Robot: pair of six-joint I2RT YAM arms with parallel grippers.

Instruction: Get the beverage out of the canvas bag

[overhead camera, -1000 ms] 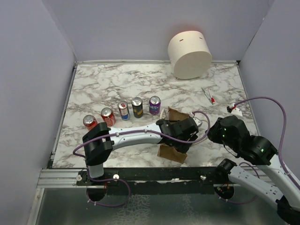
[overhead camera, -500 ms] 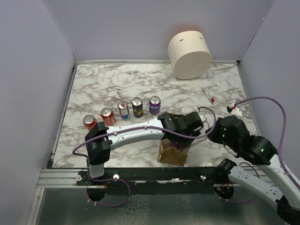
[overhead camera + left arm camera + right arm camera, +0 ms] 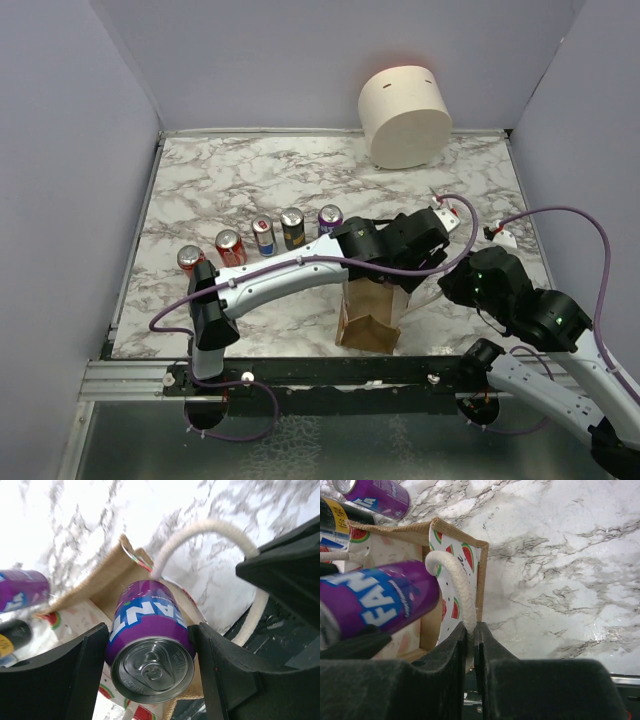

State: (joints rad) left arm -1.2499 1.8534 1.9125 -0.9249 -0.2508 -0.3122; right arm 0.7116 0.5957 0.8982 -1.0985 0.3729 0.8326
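Note:
Other cans stand on the tabletop beside the bag (image 3: 370, 315). I will next move my left gripper left in the top view and down to release the can there.
The tan canvas bag (image 3: 370, 315) stands upright near the table's front edge, its watermelon-print lining showing in the right wrist view (image 3: 452, 560). My left gripper (image 3: 149, 640) is shut on a purple Fanta can (image 3: 150, 630), top toward the camera, just above the bag's open mouth (image 3: 97, 587). In the top view my left gripper (image 3: 395, 265) hides the can. My right gripper (image 3: 471, 630) is shut on the bag's white rope handle (image 3: 457, 585) at the bag's right side, and it sits right of the bag in the top view (image 3: 440, 290). The can also shows in the right wrist view (image 3: 375, 605).
A row of several cans (image 3: 263, 236) stands left of the bag, another purple one (image 3: 330, 220) closest to it. A large cream cylinder (image 3: 405, 115) sits at the back. A pen (image 3: 445, 203) lies at the right.
My left gripper has risen out of the bag toward the back right with the purple can. The bag has gone from slumped to upright. The right gripper has held its place.

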